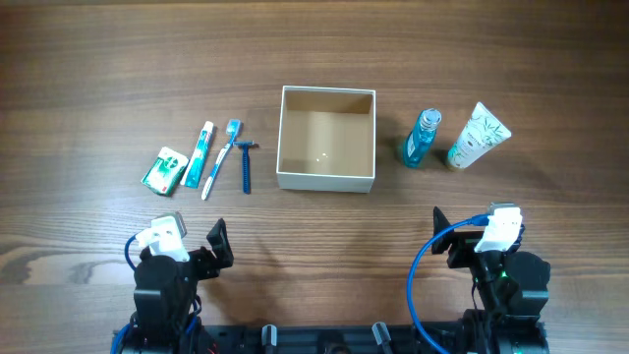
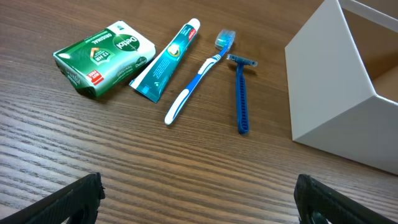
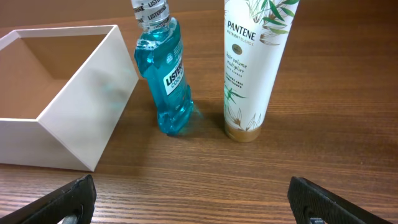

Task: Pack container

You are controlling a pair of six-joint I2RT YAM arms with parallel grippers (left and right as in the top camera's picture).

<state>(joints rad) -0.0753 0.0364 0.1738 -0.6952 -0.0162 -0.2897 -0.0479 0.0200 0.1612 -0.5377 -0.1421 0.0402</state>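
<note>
The right gripper rises outward, tilts downward and lowers over the mouthwash bottle's white cap (image 1: 430, 118) (image 3: 151, 11) next, because the bottle stands upright with that cap at its top.
The container (image 1: 285, 138) is a square white box with a tan inside, empty, at the table's middle. It also shows in the left wrist view (image 2: 329, 99) and in the right wrist view (image 3: 81, 106). Left of it lie a green soap pack (image 1: 164, 168) (image 2: 104, 57), a toothpaste tube (image 1: 200, 154) (image 2: 165, 60), a toothbrush (image 1: 221, 157) (image 2: 199, 81) and a blue razor (image 1: 245, 165) (image 2: 240, 93). Right of it stand a blue mouthwash bottle (image 1: 421, 139) (image 3: 163, 68) and a white shampoo tube (image 1: 478, 137) (image 3: 252, 68). My left gripper (image 1: 218, 246) (image 2: 199, 199) and right gripper (image 1: 442, 236) (image 3: 193, 202) are open and empty near the front edge.
Both arm bases sit at the table's front edge, with a blue cable (image 1: 425, 285) looping beside the right arm. The wooden tabletop (image 1: 324, 236) lies bare between the grippers and the objects.
</note>
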